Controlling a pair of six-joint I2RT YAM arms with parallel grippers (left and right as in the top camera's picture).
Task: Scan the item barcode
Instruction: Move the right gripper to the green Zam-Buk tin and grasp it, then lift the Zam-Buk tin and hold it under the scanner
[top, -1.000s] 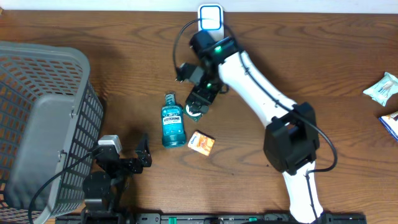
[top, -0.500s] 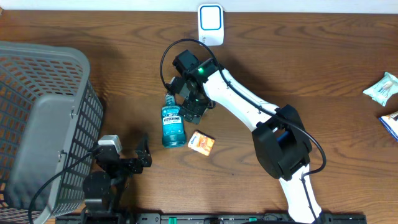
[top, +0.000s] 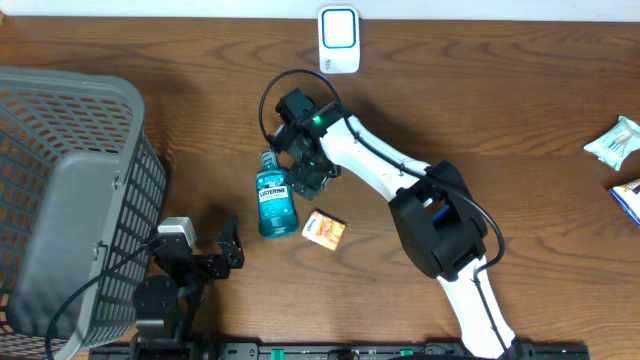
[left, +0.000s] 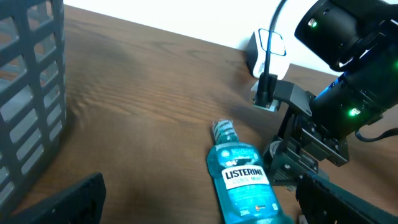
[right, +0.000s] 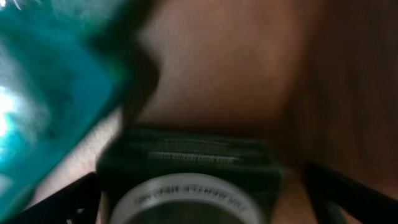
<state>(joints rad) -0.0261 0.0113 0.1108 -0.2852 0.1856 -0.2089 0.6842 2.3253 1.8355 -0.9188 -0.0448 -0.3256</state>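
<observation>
The green Zam-Buk box is already between my fingers. My right gripper needs to stay low beside the bottle (top: 276, 203) next and close its wide fingers onto the green box's sides.
A teal Listerine bottle (top: 276, 203) lies flat on the wooden table, cap pointing away, label up (left: 245, 186). My right gripper (top: 307, 177) is low beside the bottle's upper right shoulder, with its jaws wide apart. In its wrist view the bottle (right: 43, 93) is a teal blur at the upper left. A dark green Zam-Buk box with a pale ring (right: 186, 180) sits between the fingers, its print blurred. My left gripper (top: 226, 254) rests open near the front edge, left of the bottle, and holds nothing (left: 205, 210). No barcode shows. A white scanner (top: 339, 40) stands at the back edge.
A small orange box (top: 323, 229) lies just right of the bottle's base. A large grey mesh basket (top: 70, 190) fills the left side. A pale packet (top: 614, 142) and a blue-white item (top: 628, 198) lie at the far right edge.
My right arm has swung down and left from near the scanner to the bottle's shoulder. The bottle has shifted slightly left. The left arm has not moved.
</observation>
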